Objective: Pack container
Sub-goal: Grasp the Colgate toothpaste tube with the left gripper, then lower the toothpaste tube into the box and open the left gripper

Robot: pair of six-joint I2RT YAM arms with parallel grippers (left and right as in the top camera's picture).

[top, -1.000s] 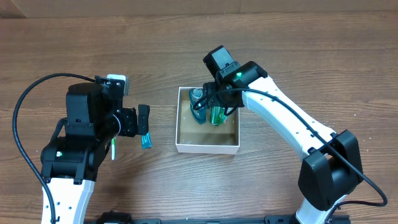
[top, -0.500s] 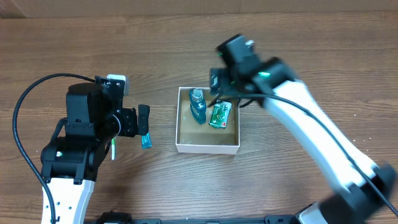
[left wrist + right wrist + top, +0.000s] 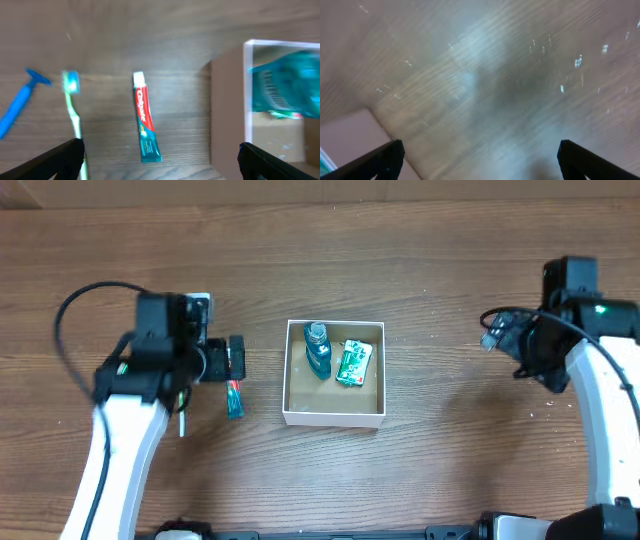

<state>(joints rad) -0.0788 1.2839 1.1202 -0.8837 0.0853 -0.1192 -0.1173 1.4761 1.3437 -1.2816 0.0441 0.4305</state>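
Note:
My left gripper is above the tabletop where the tube lies. It needs to go down next onto the red body of the toothpaste tube, with its open fingers on either side.
The container is a white-walled box with a brown floor at the table's middle. A blue bottle and a green packet lie inside it. A red-and-teal toothpaste tube lies on the table left of the box, just below my left gripper, which is open and empty. In the left wrist view the tube lies ahead of the open fingers, with the box wall and bottle to the right. My right gripper is open and empty, far right of the box.
A green toothbrush and a blue razor lie left of the toothpaste. The toothbrush also shows in the overhead view, partly under the left arm. The right wrist view shows only blurred wooden table and a corner of the box.
My right gripper let go of the green packet in the container and swung away to the far right. My left arm shifted slightly down.

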